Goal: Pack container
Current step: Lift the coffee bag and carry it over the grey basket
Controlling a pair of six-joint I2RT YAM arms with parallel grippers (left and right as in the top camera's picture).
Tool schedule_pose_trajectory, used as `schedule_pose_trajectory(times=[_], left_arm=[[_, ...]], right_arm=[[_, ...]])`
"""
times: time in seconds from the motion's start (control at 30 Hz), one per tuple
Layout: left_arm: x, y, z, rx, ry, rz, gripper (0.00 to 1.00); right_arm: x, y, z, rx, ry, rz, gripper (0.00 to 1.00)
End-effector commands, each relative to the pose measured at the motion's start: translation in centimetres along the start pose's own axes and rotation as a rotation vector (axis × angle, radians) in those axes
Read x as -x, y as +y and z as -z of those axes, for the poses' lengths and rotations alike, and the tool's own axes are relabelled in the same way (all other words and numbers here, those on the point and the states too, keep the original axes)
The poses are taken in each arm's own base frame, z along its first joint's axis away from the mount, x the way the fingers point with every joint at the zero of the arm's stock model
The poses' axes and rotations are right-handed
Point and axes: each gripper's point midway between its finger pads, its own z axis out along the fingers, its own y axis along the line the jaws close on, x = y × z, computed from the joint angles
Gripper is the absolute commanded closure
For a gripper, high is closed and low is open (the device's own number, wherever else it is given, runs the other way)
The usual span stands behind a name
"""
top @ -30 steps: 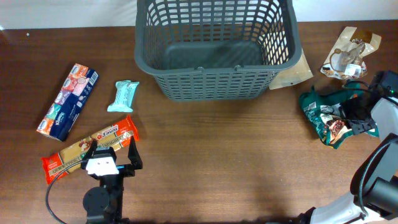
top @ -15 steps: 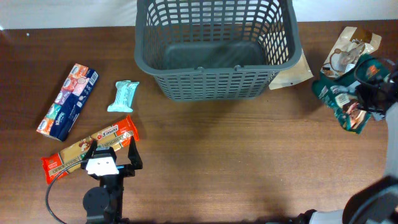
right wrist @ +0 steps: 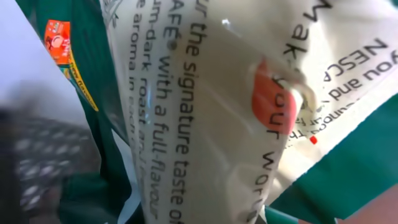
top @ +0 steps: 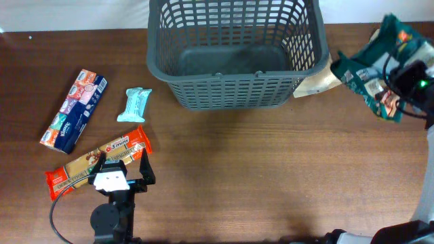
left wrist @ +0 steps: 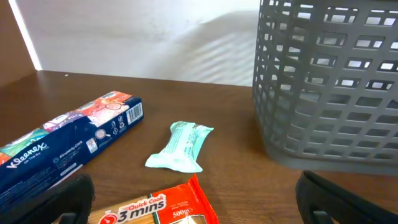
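Observation:
The robot's right gripper will lift the coffee pack (top: 369,71) over the basket's rim, lower it onto the basket's empty bottom, which lies to the gripper's left in the overhead view, and release it there.
The container (top: 230,88) is a dark grey slotted basket at the back centre, and it shows at right in the left wrist view (left wrist: 329,87). My right gripper (top: 405,80) is shut on a green coffee pack (top: 369,71) and holds it in the air just right of the basket. That pack fills the right wrist view (right wrist: 205,112) and hides the fingers. My left gripper (top: 122,171) stands open low at the front left, over an orange pasta pack (top: 125,144), which lies between the fingers in the left wrist view (left wrist: 155,205).
A teal snack bar (top: 134,104) (left wrist: 180,146) and a blue tissue pack (top: 73,110) (left wrist: 62,146) lie left of the basket. A beige pouch (top: 319,80) pokes out from behind the basket's right corner.
My right gripper has lifted the green coffee pack off the table at the right and carried it up and back towards the basket's right side. The left arm has not moved.

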Motion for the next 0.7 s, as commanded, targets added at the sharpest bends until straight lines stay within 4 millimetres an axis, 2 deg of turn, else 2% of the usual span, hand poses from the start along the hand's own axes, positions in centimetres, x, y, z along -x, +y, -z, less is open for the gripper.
schedule_pose_trajectory(times=[0.0, 0.17, 0.23, 0.4, 0.67], left_arm=[[-0.1, -0.2, 0.0, -0.013, -0.003, -0.016, 0.01], [-0.1, -0.2, 0.0, -0.013, -0.003, -0.016, 0.01], [-0.1, -0.2, 0.0, -0.013, -0.003, -0.016, 0.01], [-0.1, -0.2, 0.0, -0.013, -0.003, -0.016, 0.01], [-0.1, -0.2, 0.0, -0.013, -0.003, -0.016, 0.01]], right_arm=[[3.6, 9.5, 6.4, 0.246, -0.147, 0.190, 0.96], [5.2, 14.5, 10.7, 0.344, -0.236, 0.277, 0.96], [5.8, 15.7, 12.1, 0.368, -0.264, 0.293, 0.96], [6.7, 16.9, 14.4, 0.392, -0.308, 0.308, 0.96], [6.3, 17.6, 14.7, 0.420, -0.299, 0.322, 0.96]])
